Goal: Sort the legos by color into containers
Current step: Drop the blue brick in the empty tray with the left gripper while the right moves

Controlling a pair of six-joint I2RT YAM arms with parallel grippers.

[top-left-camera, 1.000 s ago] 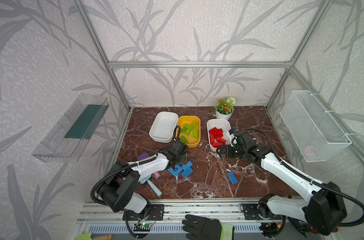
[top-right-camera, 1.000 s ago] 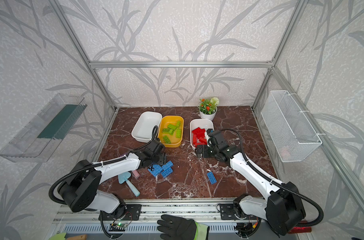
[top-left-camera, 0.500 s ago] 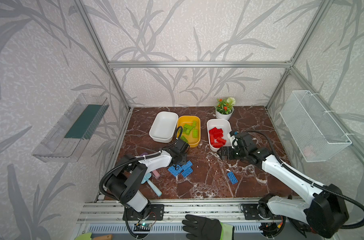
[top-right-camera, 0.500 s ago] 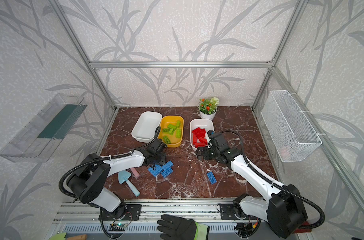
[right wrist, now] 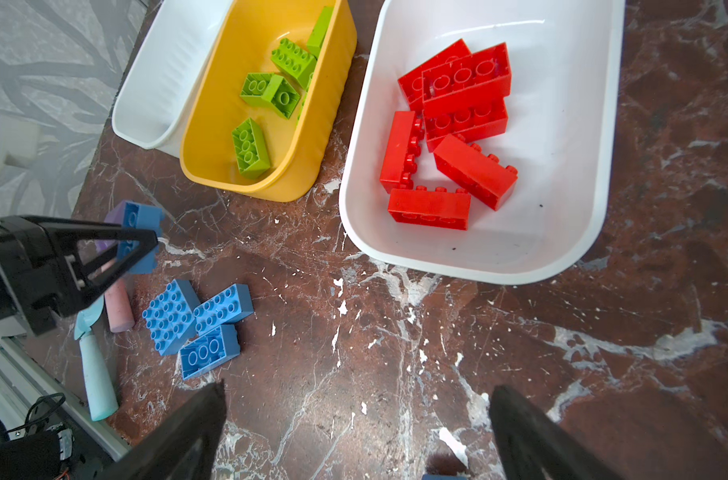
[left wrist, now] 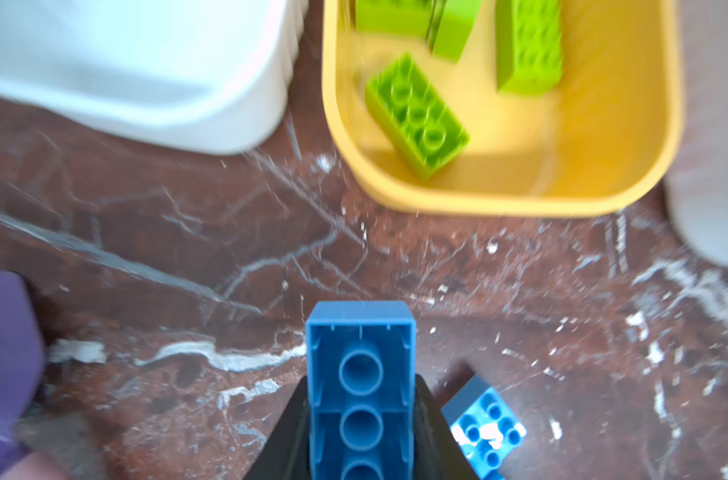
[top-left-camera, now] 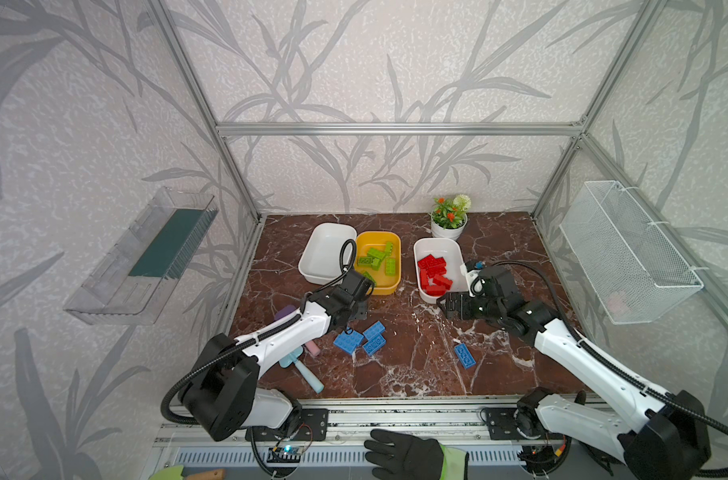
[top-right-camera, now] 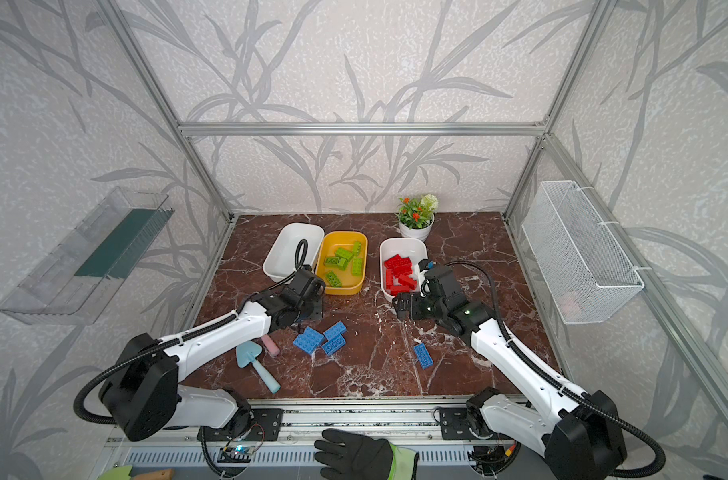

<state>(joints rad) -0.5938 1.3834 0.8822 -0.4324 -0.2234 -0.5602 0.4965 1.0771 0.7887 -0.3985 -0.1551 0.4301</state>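
Observation:
My left gripper holds the blue lego and will next swing outward to the empty white container. It will release the blue lego over the container's bottom, since the other containers already hold green and red.
My left gripper is shut on a blue lego, held just above the table in front of the yellow container. The right wrist view shows the same gripper from the side. The yellow container holds several green legos. To its left stands an empty white container. A white container to the right holds several red legos. Three blue legos lie together on the table, and one more blue lego lies alone. My right gripper hangs open and empty near the red legos' container.
A teal shovel and a purple shovel with a pink handle lie under my left arm. A flower pot stands at the back. A wire basket hangs on the right wall. An empty glove lies at the front rail.
My left gripper has closed on a blue lego at the edge of the blue cluster. The right gripper has drawn back a little from the red legos' container, still open.

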